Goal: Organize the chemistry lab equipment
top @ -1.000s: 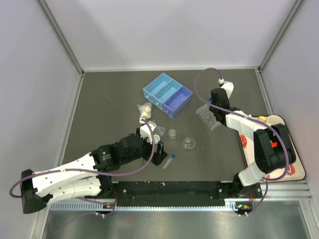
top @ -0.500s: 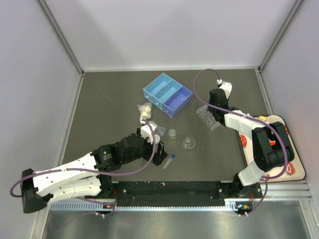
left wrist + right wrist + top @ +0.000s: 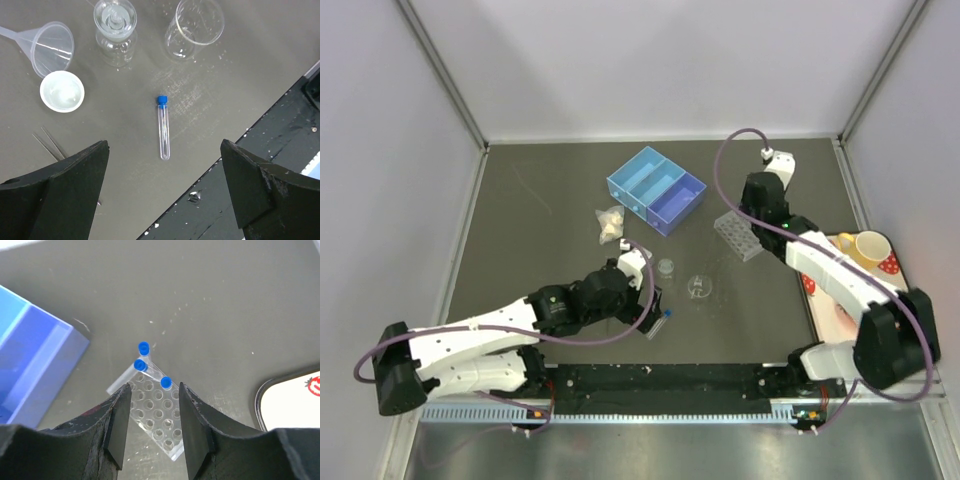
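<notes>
The blue-capped test tube lies flat, and its cap points away from my open fingers. So I will next bring my left gripper down onto its clear rounded end [image 3: 653,332] [image 3: 164,150] and close.
My left gripper [image 3: 164,167] is open and empty, hanging just above a blue-capped test tube [image 3: 163,129] that lies on the table; in the top view the gripper [image 3: 651,306] is right beside the tube [image 3: 661,321]. A funnel [image 3: 50,42], a white round dish [image 3: 62,91], a small stoppered flask [image 3: 116,30] and a clear beaker [image 3: 195,27] stand beyond it. My right gripper [image 3: 155,392] is open and empty above the clear holed rack [image 3: 157,417], which holds three blue-capped tubes [image 3: 140,365] at its far end. The rack also shows in the top view [image 3: 738,236].
A blue divided box [image 3: 657,190] stands at the back centre. A strawberry-patterned tray [image 3: 840,300] with a yellow mug [image 3: 868,247] lies at the right edge. Small beige items [image 3: 610,222] lie left of the box. The table's dark front rail [image 3: 260,150] is close to the tube.
My left arm has reached right and forward, bringing its gripper over the lying test tube. My right arm's elbow has swung outward, uncovering the mug; its gripper stays over the rack.
</notes>
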Available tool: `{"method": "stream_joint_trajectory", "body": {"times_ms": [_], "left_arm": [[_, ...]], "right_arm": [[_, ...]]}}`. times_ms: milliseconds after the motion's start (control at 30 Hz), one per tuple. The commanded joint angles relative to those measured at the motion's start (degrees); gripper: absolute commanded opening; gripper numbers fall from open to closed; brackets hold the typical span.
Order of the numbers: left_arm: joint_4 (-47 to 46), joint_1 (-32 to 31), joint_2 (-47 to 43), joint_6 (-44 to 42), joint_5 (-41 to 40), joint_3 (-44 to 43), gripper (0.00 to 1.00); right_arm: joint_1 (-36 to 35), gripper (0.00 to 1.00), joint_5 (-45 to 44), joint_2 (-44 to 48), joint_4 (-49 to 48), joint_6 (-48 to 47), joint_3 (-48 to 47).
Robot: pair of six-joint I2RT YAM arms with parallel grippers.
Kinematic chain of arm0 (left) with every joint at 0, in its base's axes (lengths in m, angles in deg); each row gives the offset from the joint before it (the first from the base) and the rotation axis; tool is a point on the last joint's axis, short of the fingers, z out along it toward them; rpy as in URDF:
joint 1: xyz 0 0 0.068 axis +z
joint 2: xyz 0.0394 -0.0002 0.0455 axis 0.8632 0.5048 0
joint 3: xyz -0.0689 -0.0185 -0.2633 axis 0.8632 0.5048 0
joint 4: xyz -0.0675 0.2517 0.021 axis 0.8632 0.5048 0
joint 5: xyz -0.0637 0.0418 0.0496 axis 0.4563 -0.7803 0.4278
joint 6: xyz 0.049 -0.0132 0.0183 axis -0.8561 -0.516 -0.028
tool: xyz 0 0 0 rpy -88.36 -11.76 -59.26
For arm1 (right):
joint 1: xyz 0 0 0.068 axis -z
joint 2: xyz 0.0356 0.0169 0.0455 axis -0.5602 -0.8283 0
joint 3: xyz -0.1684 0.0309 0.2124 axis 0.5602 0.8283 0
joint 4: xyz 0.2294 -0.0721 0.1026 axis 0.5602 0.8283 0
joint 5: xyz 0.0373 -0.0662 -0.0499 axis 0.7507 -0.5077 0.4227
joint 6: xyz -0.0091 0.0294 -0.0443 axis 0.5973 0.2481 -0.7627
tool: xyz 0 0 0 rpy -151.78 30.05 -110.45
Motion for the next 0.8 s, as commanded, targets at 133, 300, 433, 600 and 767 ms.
{"method": "stream_joint_trajectory", "body": {"times_ms": [133,300,433,600,767], "left_arm": [[-2.5,-0.6,10.0,0.6,1.2,-2.7,0.98],[-4.1,-1.8,15.1,1.8,1.2,-2.4,0.94],[-4.5,-3.4,18.1,3.5,-0.6,-2.2,0.93],[-4.2,-5.4,21.3,5.4,-3.6,-2.3,0.92],[-1.7,-7.1,26.0,8.0,-7.5,-3.9,0.90]], "right_arm": [[-4.2,0.44,0.3,13.7,8.3,-0.9,-2.5],[-6.7,0.44,1.8,20.0,11.0,-0.2,-0.5],[-7.2,0.44,3.1,23.0,12.6,0.1,0.4],[-7.3,0.44,4.9,25.3,13.8,0.3,1.3],[-7.5,0.44,6.1,27.1,14.4,0.6,2.4]]}}
